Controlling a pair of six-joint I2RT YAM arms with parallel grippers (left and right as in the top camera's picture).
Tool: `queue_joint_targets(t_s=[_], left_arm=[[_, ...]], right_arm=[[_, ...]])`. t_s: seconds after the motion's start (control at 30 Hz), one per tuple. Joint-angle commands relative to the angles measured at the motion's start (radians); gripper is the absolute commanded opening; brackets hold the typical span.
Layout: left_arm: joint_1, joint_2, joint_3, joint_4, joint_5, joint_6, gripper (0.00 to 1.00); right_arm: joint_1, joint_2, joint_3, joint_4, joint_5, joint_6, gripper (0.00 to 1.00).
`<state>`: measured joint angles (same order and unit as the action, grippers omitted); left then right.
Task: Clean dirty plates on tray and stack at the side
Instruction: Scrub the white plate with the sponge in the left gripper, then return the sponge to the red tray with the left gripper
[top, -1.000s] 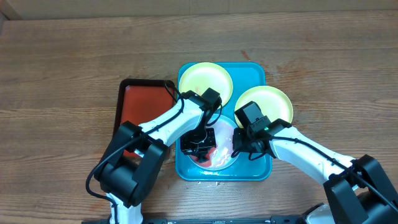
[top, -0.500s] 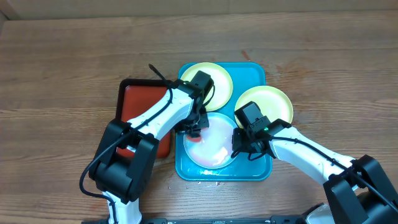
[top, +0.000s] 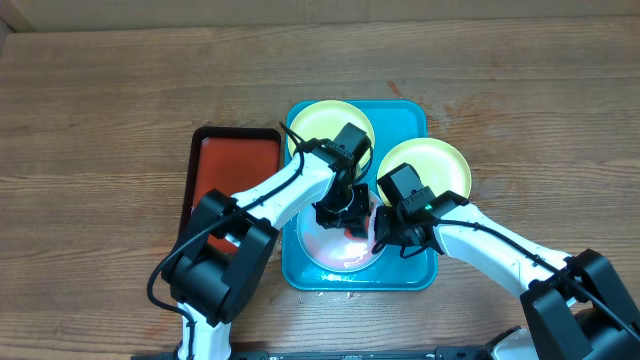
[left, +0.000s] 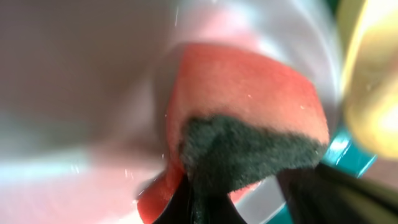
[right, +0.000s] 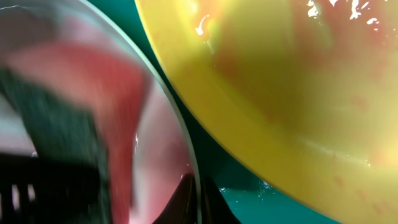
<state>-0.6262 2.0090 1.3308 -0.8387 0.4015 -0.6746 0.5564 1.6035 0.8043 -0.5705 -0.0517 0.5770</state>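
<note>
I will wipe the white plate's pink smears with my left gripper, then lift past the turquoise tray's rim and lower into the red tray alongside (top: 234, 178).
The turquoise tray (top: 412, 112) holds two yellow-green plates, one at the back (top: 322, 128) and one at the right (top: 432, 160), and a pale blue-white plate (top: 335, 252) at the front. My left gripper (top: 345, 214) is shut on a red sponge (top: 358, 224) with a dark scouring pad, pressed on the right part of the white plate. In the left wrist view the sponge (left: 249, 99) fills the middle between the fingers (left: 252, 199). My right gripper (top: 381, 236) is shut on the white plate's right rim (right: 177, 124); its fingers (right: 202, 200) pinch that rim beside the yellow-green plate (right: 298, 93).
A smaller red tray with a black rim (top: 232, 170) lies just left of the turquoise tray. Bare wood tabletop (top: 530, 130) lies to the right and at the back. Turquoise tray floor (right: 249, 202) shows between the plates, wet with droplets.
My left gripper has swept the sponge over the white plate, from its front to its back left edge and now to its right side. The right gripper has stayed on the rim.
</note>
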Motion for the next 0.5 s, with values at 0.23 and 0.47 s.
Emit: queue_joint_targets(t_s=[0.23,0.47], left_arm=[[0.043,0.022,0.001,-0.262,-0.337,-0.024,0.04],[0.125,-0.1,0.001,-0.269,-0.438,0.0,0.04]], right_arm=[[-0.008,0.011,-0.007,-0.011,0.062,-0.005,0.04],[-0.008,0.011,-0.007,-0.011,0.063,-0.005,0.04]])
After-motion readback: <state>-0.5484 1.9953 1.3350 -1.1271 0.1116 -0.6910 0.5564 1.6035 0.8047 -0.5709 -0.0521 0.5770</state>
